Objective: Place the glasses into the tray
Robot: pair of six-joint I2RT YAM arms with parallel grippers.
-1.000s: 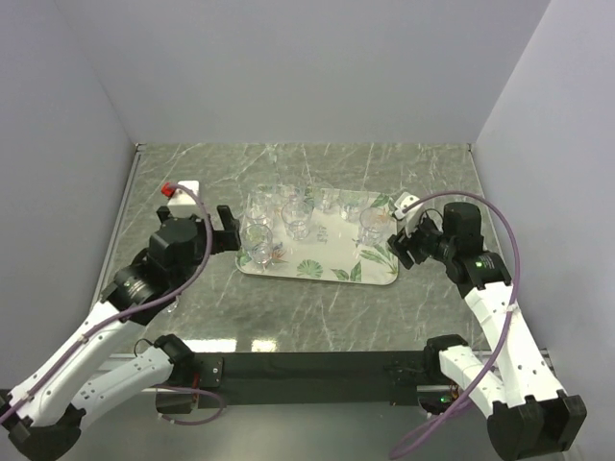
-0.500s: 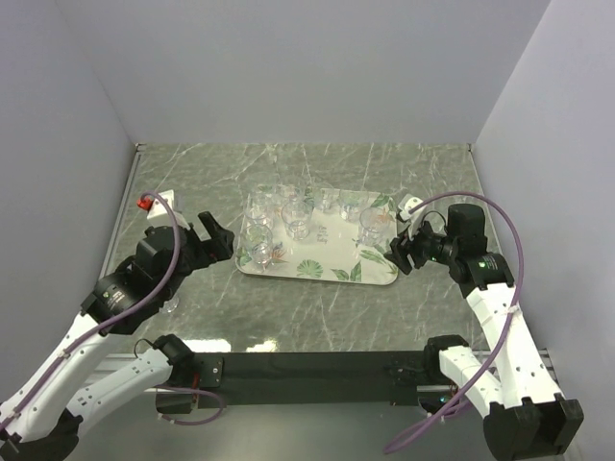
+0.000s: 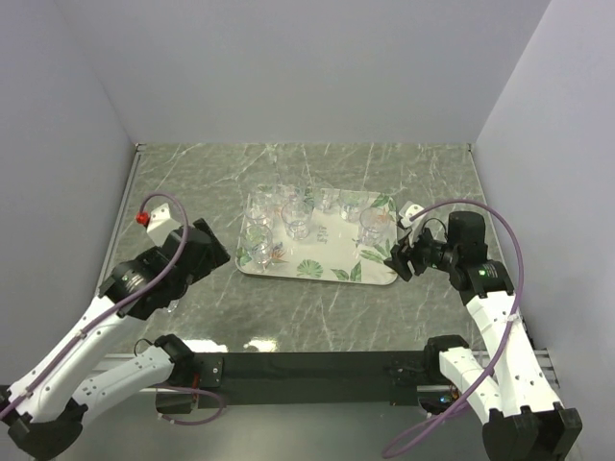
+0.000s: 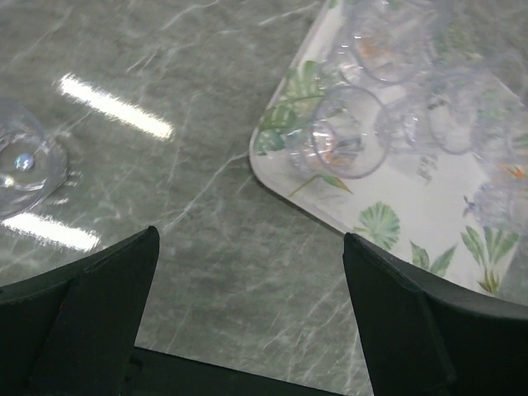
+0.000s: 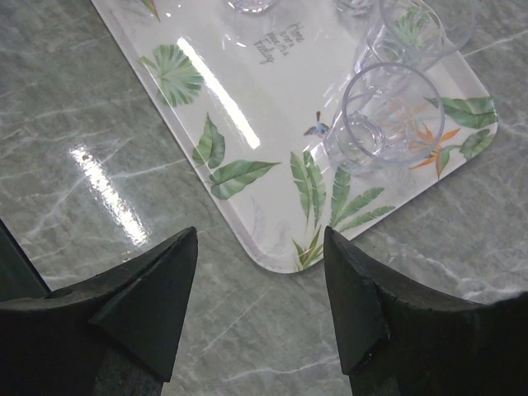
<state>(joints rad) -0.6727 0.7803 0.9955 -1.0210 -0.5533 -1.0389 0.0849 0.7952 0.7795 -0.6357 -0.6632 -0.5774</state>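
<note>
One clear glass stands off the tray [image 3: 322, 257], so the left gripper swings away from the tray next. It turns and lowers to that glass's rim on the tray side.
The tray [image 3: 322, 257] lies mid-table with several clear glasses [image 3: 296, 219] standing on it. One more glass [image 4: 21, 161] stands on the table left of the tray, beside my left arm [image 3: 170, 305]. My left gripper [image 3: 219, 257] is open and empty, just off the tray's left edge; in the left wrist view [image 4: 252, 330] it hovers over bare table near the tray's corner [image 4: 412, 219] and a glass [image 4: 346, 132]. My right gripper [image 3: 396, 261] is open and empty above the tray's right front corner [image 5: 247, 91], near a glass [image 5: 381, 111]; in the right wrist view that corner shows between its jaws [image 5: 261, 247].
The marble table [image 3: 307, 307] is walled on the left, back and right by grey panels. A black rail [image 3: 307, 365] with the arm bases runs along the near edge.
My left arm has drawn back to the left and nearer, away from the tray's left edge, with its gripper open. My right gripper has shifted slightly toward the tray's right front corner.
</note>
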